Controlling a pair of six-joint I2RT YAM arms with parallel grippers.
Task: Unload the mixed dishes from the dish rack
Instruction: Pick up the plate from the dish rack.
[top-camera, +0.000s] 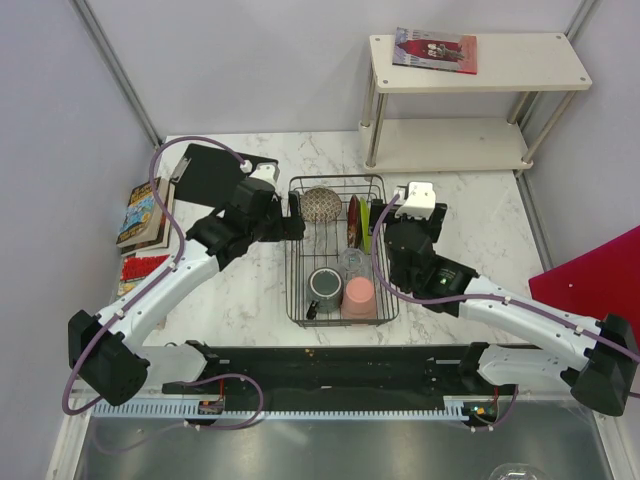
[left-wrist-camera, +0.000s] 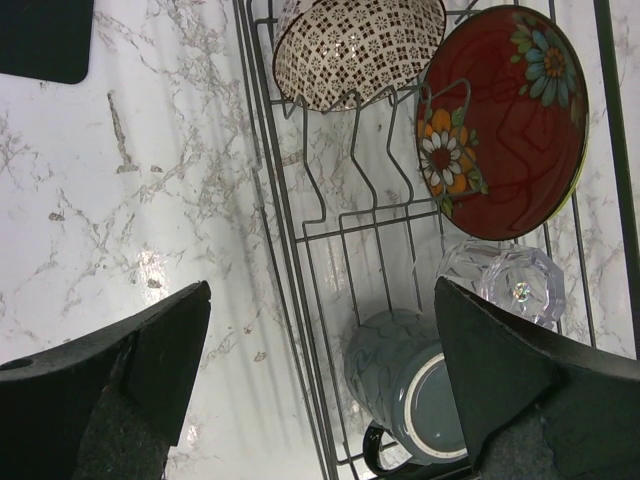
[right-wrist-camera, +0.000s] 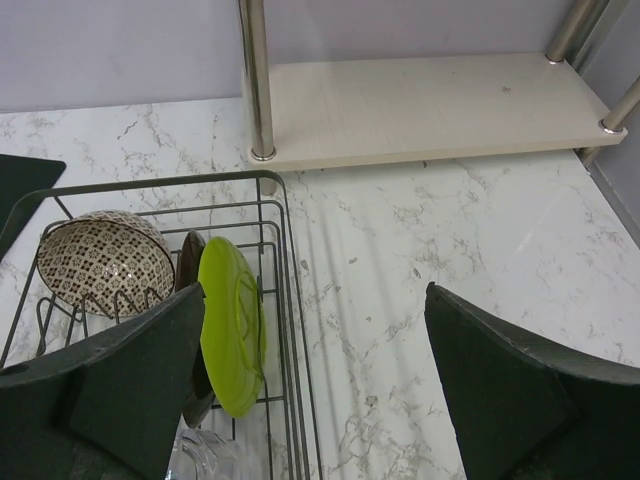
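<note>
The right gripper goes to the left in the top view and down onto the lime-green plate's upper rim next, since that plate stands on edge closest by.
The black wire dish rack stands mid-table. It holds the patterned bowl, the red plate and the lime-green plate on edge, a clear glass, the grey mug and the pink cup. My left gripper is open and empty over the rack's left rim; its wrist view shows the mug, glass, red plate and bowl below. My right gripper is open and empty over the right rim; its wrist view shows one finger beside the green plate.
A two-level shelf with a magazine stands at the back right. Books lie at the left edge. A black mat lies at the back left. A long black strip runs along the front. A red panel is at the right.
</note>
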